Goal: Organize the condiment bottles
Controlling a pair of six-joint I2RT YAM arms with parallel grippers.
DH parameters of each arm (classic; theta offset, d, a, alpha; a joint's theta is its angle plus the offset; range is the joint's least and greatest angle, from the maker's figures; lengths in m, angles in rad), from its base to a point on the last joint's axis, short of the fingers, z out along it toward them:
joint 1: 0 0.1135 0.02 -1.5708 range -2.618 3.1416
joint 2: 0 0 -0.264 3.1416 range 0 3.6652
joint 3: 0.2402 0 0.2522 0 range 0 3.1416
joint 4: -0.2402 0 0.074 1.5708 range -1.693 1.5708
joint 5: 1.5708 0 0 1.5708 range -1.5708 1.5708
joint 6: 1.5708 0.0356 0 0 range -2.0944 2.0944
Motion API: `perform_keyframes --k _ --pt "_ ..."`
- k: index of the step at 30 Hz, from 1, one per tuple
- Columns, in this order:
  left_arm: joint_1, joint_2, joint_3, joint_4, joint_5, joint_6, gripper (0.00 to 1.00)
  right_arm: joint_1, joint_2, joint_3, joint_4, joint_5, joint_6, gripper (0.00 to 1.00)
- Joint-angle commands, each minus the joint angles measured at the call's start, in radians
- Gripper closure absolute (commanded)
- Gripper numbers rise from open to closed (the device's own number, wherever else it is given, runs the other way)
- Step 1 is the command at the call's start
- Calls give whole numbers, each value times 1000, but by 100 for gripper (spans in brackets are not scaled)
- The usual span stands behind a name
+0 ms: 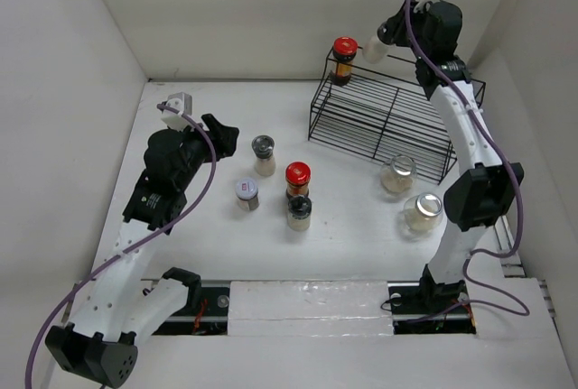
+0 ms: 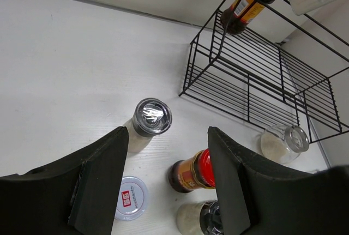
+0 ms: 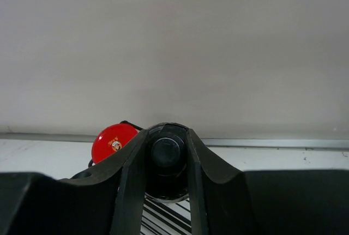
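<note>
Bare rack shelf (image 1: 364, 88) beside the red-lidded dark jar lies below my right gripper once it is further to its left in the top view, so it should next move there, lower and release.
My right gripper (image 1: 386, 35) is shut on a black-capped pale bottle (image 1: 373, 50) and holds it above the back of the black wire rack (image 1: 388, 118). In the right wrist view the fingers clamp its cap (image 3: 166, 156). A red-lidded dark jar (image 1: 343, 59) stands on the rack's top left corner, just left of the held bottle. My left gripper (image 1: 226, 134) is open and empty, above the table left of a black-capped bottle (image 1: 264, 154). On the table stand a grey-lidded shaker (image 1: 247, 193), a red-lidded jar (image 1: 297, 179) and another black-capped bottle (image 1: 299, 212).
Two squat clear jars (image 1: 397, 174) (image 1: 422, 213) with pale contents stand in front of the rack on the right. White walls close in the table at the back and both sides. In the left wrist view the table bottles lie between and below my open fingers (image 2: 103, 180).
</note>
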Motion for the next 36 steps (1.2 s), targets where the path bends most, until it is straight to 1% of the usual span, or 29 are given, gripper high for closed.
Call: perform_keyframes --k 1,8,9,14,20,23,27,31,32,34,35,36 --pt "-3 -1 -9 41 10 10 45 -8 -20 31 107 -28 16 77" --pt "-3 -1 -9 41 19 10 45 1 21 0 86 -19 -15 77" --pt "-3 -1 -9 41 19 10 45 1 32 0 58 -10 -15 77" --pt "-3 -1 -9 41 19 10 45 12 115 83 -5 -10 -46 77" --pt "-3 -1 -9 41 19 10 45 32 145 103 -51 -1 -67 75" --pt "-3 -1 -9 41 19 10 45 41 168 125 -74 21 -85 75" --pt "-3 -1 -9 41 19 10 45 59 188 137 -98 44 -95 73" --pt "-3 -1 -9 41 19 10 45 79 188 146 -109 73 -116 59" --pt "-3 -1 -9 41 19 10 45 80 188 146 -109 87 -116 53" --pt "-3 -1 -9 41 19 10 45 89 188 146 -118 98 -125 46" --pt "-3 -1 -9 41 19 10 45 89 188 155 -118 107 -125 39" --pt "-3 -1 -9 41 19 10 45 89 176 155 -118 107 -125 37"
